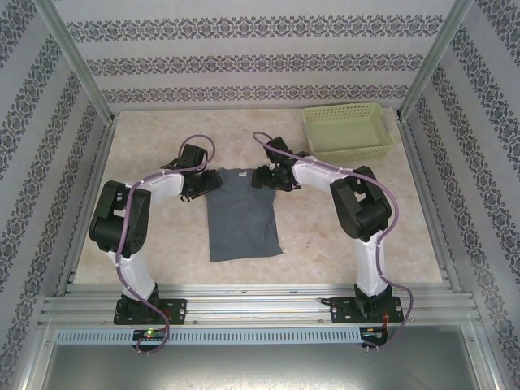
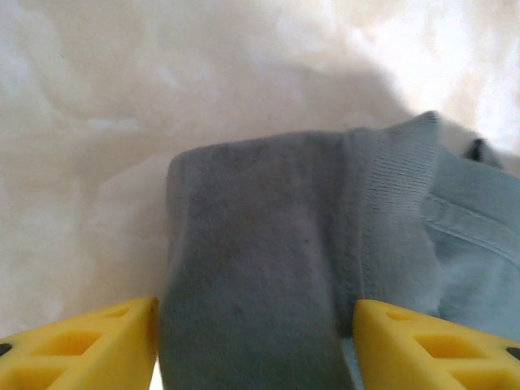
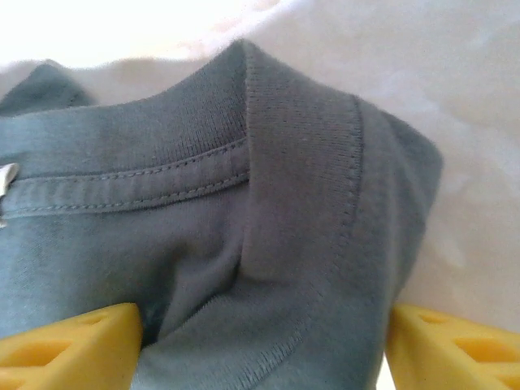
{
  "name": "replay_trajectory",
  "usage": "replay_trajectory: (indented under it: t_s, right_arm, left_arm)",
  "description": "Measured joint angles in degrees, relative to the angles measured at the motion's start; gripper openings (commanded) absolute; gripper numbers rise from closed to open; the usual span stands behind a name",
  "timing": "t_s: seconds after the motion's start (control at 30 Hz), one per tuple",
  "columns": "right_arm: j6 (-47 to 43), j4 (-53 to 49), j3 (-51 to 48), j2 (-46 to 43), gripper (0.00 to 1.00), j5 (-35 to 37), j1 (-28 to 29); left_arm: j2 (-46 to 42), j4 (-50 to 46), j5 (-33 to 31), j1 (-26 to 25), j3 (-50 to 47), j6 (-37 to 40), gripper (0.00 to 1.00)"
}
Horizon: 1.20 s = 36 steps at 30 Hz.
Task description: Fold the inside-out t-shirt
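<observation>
The collar end comes next: my right gripper shifts toward the white tag, then closes on the collar end.
The inside-out t-shirt (image 1: 241, 215) lies flat on the table, slate blue-grey, collar at the far end and hem towards the arms. My left gripper (image 1: 197, 188) sits at its far left shoulder corner and my right gripper (image 1: 268, 177) at its far right one. In the left wrist view the left gripper (image 2: 256, 333) is open, its yellow fingers (image 2: 106, 341) standing wide either side of a folded bit of the t-shirt (image 2: 268, 227). My right gripper (image 3: 264, 337) is open as well, straddling the t-shirt's ribbed edge and seam (image 3: 309, 179).
A light green basket (image 1: 348, 130) stands at the far right of the marbled table (image 1: 341, 227). Patterned walls and metal posts enclose the table on three sides. Bare tabletop lies to the left and right of the shirt.
</observation>
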Motion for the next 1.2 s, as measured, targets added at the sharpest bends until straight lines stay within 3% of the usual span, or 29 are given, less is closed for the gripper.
replay_trajectory:
  t_s: [0.27, 0.47, 0.73, 0.9, 1.2]
  right_arm:
    - [1.20, -5.20, 8.24, 5.03, 0.55, 2.60, 1.77]
    - [1.68, -7.56, 10.54, 6.64, 0.30, 5.16, 2.67]
    - [1.31, -4.44, 9.62, 6.54, 0.03, 3.76, 3.63]
    - [1.14, -0.46, 3.67, 3.13, 0.00, 3.21, 3.61]
    - [0.57, 3.65, -2.47, -3.10, 0.00, -0.22, 1.42]
  left_arm:
    - [3.19, -0.83, 0.72, 0.02, 3.17, 0.57, 0.46]
    - [4.33, -1.92, 0.24, 0.07, 4.35, 0.68, 0.30]
    - [4.96, 6.58, 5.14, -0.42, 1.99, 0.79, 0.08]
    - [2.36, 11.45, 6.29, -0.83, -2.97, 0.81, 0.00]
    - [-5.16, 13.07, 7.50, 0.72, -7.65, 0.68, 0.00]
